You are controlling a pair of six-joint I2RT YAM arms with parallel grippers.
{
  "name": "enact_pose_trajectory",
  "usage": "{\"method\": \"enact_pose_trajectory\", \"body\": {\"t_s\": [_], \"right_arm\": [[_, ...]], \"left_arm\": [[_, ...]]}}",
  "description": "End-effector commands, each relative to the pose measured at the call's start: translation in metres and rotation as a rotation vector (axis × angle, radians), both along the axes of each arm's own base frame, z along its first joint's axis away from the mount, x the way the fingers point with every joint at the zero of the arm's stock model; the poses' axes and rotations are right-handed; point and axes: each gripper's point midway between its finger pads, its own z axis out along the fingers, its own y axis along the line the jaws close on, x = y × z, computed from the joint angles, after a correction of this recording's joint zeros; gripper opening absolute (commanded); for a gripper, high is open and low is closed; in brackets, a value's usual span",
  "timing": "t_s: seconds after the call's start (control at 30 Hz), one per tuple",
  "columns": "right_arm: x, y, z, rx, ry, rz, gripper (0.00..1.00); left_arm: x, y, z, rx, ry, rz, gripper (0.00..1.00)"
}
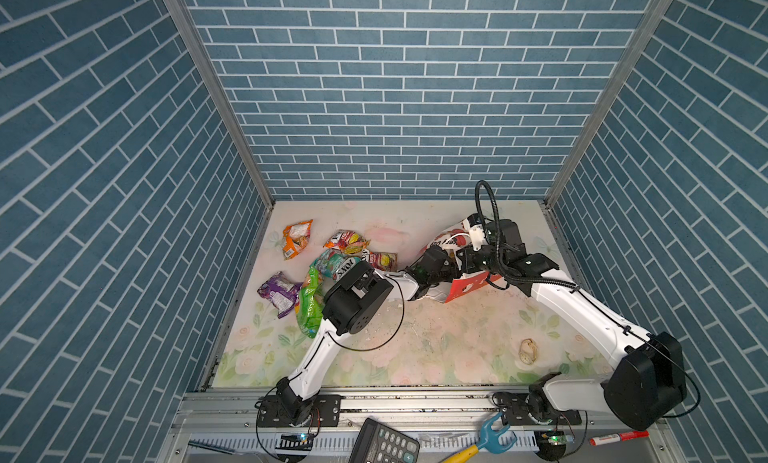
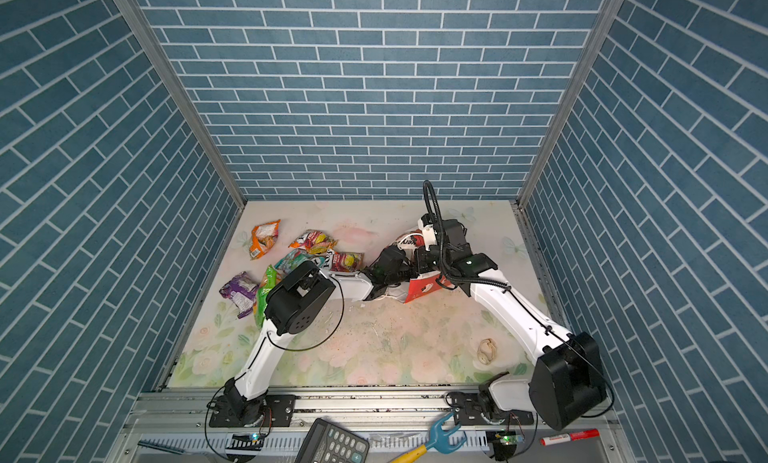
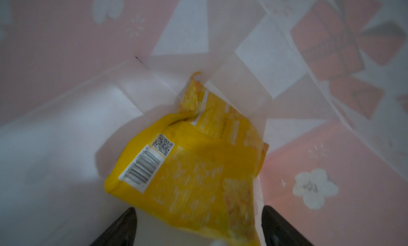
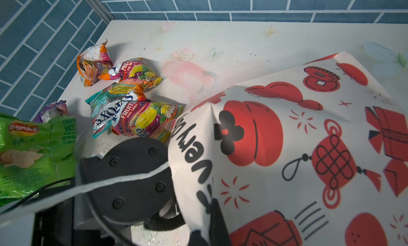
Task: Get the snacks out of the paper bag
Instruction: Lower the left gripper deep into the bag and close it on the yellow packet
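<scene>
The yellow snack packet is deeper in the bag, ahead of the open fingers. My left gripper needs to push farther in and close around the snack packet's middle (image 3: 193, 178).
The paper bag (image 1: 466, 287) (image 4: 287, 145) lies tipped on its side at the back right of the table. My right gripper (image 4: 208, 230) is shut on the bag's rim and holds the mouth up. My left arm reaches into that mouth, so the left gripper is hidden in both top views. Inside, my left gripper (image 3: 198, 211) is open, one finger on either side of a yellow snack packet (image 3: 187, 167) lying on the bag's inner wall. Several snacks lie outside at the back left: orange (image 1: 296, 238), multicolour (image 1: 347, 241), teal (image 1: 332, 262), purple (image 1: 279, 292), green (image 1: 309, 309).
A pale looped band (image 1: 528, 351) sits on the floral mat at the front right. On the metal ledge in front lie a calculator (image 1: 382, 442), a blue-and-yellow tool (image 1: 490, 436) and a red marker (image 1: 619, 437). Brick-patterned walls close three sides.
</scene>
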Motion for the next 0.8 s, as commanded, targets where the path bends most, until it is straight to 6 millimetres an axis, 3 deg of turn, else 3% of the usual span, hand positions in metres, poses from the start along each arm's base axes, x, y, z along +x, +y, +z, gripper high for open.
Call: {"method": "enact_pose_trajectory", "body": {"t_s": [0.0, 0.23, 0.5, 0.57, 0.7, 0.77], "right_arm": [[-0.01, 0.01, -0.005, 0.011, 0.032, 0.075, 0.0], [-0.01, 0.015, -0.001, 0.046, 0.009, 0.092, 0.0], [-0.008, 0.022, 0.001, 0.075, -0.006, 0.116, 0.0], [-0.008, 0.023, -0.001, 0.076, -0.002, 0.119, 0.0], [-0.01, 0.022, -0.002, 0.078, -0.004, 0.118, 0.0], [-0.011, 0.02, -0.004, 0.072, -0.005, 0.113, 0.0]], "left_arm": [[0.013, 0.001, -0.001, -0.019, 0.01, 0.065, 0.9], [0.024, -0.01, -0.001, -0.108, 0.039, 0.113, 0.89], [0.026, -0.025, -0.021, -0.112, 0.085, 0.116, 0.87], [0.028, -0.027, -0.025, -0.117, 0.098, 0.12, 0.8], [0.029, -0.025, -0.031, -0.115, 0.112, 0.136, 0.52], [0.029, -0.024, -0.029, -0.111, 0.114, 0.14, 0.44]]}}
